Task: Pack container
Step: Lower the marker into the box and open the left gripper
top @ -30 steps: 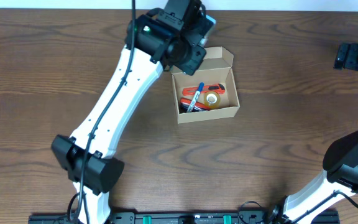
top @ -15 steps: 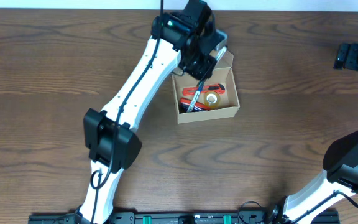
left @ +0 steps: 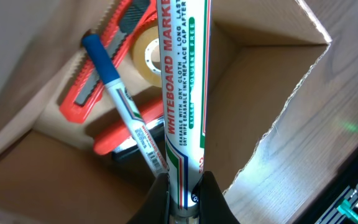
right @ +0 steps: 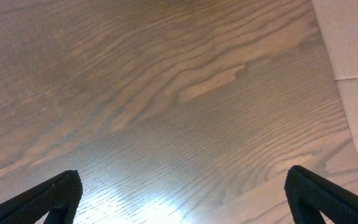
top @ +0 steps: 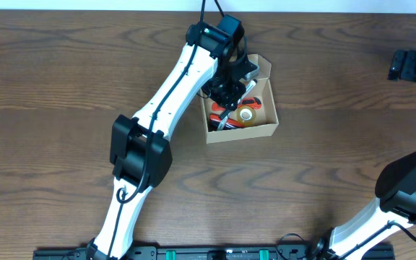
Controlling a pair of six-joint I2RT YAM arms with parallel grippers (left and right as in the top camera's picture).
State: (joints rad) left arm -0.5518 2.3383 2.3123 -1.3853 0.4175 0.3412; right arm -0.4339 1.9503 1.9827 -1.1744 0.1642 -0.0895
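The box's bottom beside the tape roll is well below my left gripper. My left gripper will next lower the high-held marker deeper into the box and let it go over packed things.
The container [top: 243, 133] is a small tan cardboard box, open, its flap lid [top: 260, 66] standing at the back. My left gripper [top: 230, 90] hangs over its back left part, shut on a white whiteboard marker [left: 182, 74] that sticks up toward the back right; the fingertips [left: 160, 196] pinch its end. Inside lie a blue-capped marker [left: 120, 99], an orange utility knife [left: 98, 68], a tape roll [left: 145, 53] and another orange item [left: 120, 134]. Far off at the table's right edge, my right gripper [top: 410, 66] is open over bare wood [right: 182, 196].
The box stands on a dark wooden table [top: 323, 166]. The left arm [top: 172, 87] slants across the table from the front edge to the box. In the right wrist view a pale flat surface [right: 353, 37] borders the wood at the upper right.
My left gripper has swung from the box's back left corner to above its inside, carrying the whiteboard marker. The right arm has not moved.
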